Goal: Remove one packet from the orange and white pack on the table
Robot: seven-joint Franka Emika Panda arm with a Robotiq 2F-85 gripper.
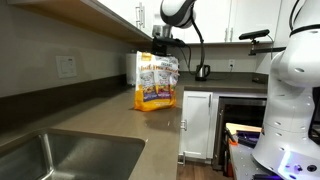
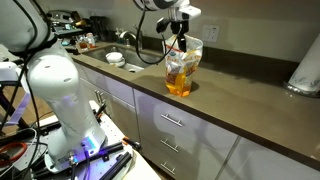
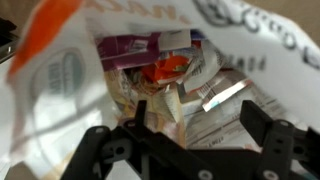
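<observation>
I need to lower my open gripper next, deep through the open top of the pack onto a small packet (image 3: pixel 174 84), because the packets are below my fingers.
The orange and white pack (image 1: pixel 156 82) stands upright on the table (image 1: pixel 120 125), and also shows in an exterior view (image 2: pixel 181 70). My gripper (image 1: pixel 163 42) hangs right above the pack's open top in both exterior views (image 2: pixel 181 32). In the wrist view my gripper (image 3: pixel 195 120) is open, with its fingers at the mouth of the pack (image 3: pixel 60 70). Several small snack packets (image 3: pixel 170 70) lie inside, below the fingers. Nothing is held.
A steel sink (image 1: pixel 60 158) is set into the table near the camera. A small dark kettle (image 1: pixel 203 72) stands behind the pack. A wall cabinet (image 1: pixel 110 15) hangs over the counter. A white bowl (image 2: pixel 116 61) sits in the sink and a paper roll (image 2: pixel 305 70) at the far end.
</observation>
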